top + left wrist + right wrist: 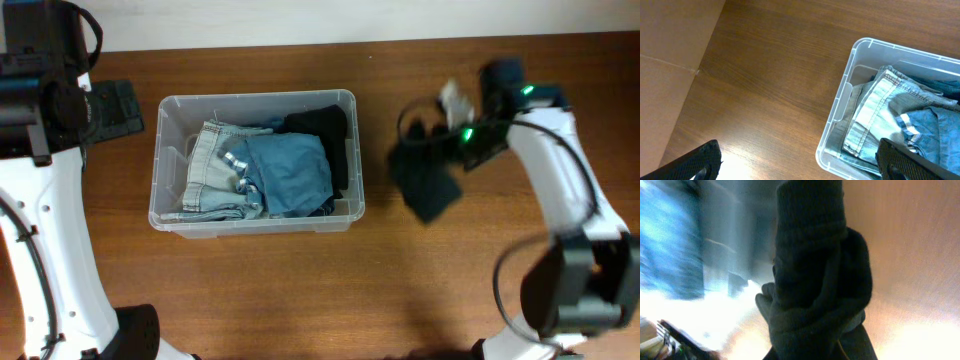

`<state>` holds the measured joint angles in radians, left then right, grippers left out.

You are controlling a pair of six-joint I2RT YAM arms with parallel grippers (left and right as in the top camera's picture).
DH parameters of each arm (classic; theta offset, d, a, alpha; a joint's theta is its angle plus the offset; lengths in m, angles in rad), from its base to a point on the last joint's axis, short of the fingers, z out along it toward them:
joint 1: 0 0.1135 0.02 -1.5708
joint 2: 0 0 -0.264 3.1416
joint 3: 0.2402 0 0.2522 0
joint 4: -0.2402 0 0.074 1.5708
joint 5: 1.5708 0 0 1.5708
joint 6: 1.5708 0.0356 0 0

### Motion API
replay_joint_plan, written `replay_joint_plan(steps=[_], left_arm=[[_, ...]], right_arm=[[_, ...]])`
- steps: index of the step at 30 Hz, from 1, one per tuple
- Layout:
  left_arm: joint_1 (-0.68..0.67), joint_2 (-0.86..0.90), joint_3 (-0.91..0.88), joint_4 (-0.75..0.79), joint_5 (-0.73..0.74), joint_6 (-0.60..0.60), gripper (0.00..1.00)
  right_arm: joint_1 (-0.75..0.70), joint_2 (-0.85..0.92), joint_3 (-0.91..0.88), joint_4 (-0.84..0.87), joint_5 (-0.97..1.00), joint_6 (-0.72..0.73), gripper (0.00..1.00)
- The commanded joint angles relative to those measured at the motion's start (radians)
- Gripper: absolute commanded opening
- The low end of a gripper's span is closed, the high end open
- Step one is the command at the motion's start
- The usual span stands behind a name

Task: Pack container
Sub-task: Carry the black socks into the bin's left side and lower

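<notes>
Bare plastic shows beside the container's pale denim, so my right gripper should swing to the left in the overhead view, over the denim, and release the garment there.
The clear plastic container (163, 110) stands left of the table's middle and holds folded blue denim (290, 172) and a black garment (322, 125). It also shows in the left wrist view (840, 100), with pale denim (890, 115) inside. My right gripper (440, 150) is shut on a dark teal garment (425, 185) that hangs above the table, to the right of the container. In the right wrist view the garment (815, 290) fills the middle and hides the jaws. My left gripper (800, 167) is open and empty, above bare table left of the container.
The wooden table (300, 290) stretches around the container. A pale wall strip (300, 20) runs along the back edge. The left arm's white links (40, 240) stand at the left, the right arm's (570, 170) at the right. A brown floor panel (665, 75) shows beyond the table's left edge.
</notes>
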<state>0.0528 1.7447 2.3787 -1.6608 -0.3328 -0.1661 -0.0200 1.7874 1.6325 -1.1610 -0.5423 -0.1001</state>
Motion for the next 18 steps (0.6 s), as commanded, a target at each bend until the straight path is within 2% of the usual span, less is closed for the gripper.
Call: replay_joint_plan(steps=[1, 4, 6, 11, 16, 18], left_arm=[[0.004, 0.0, 0.002, -0.001, -0.003, -0.009, 0.99], [0.004, 0.0, 0.002, -0.001, -0.003, -0.009, 0.99], [0.004, 0.0, 0.002, -0.001, -0.003, -0.009, 0.99], [0.004, 0.0, 0.002, -0.002, -0.003, -0.009, 0.99], [0.004, 0.0, 0.002, -0.002, -0.003, -0.009, 0.99], [0.004, 0.0, 0.002, -0.001, -0.003, -0.009, 1.0]], right_arm=[[0.062, -0.102, 0.184, -0.006, -0.091, 0.005, 0.04], [0.142, -0.104, 0.287, 0.035, -0.146, 0.051, 0.04], [0.2, -0.103, 0.289, 0.107, -0.188, 0.108, 0.04], [0.412, -0.027, 0.286, 0.332, -0.21, 0.348, 0.04], [0.57, 0.085, 0.286, 0.568, -0.196, 0.565, 0.04], [0.62, 0.139, 0.286, 0.629, -0.154, 0.694, 0.04]])
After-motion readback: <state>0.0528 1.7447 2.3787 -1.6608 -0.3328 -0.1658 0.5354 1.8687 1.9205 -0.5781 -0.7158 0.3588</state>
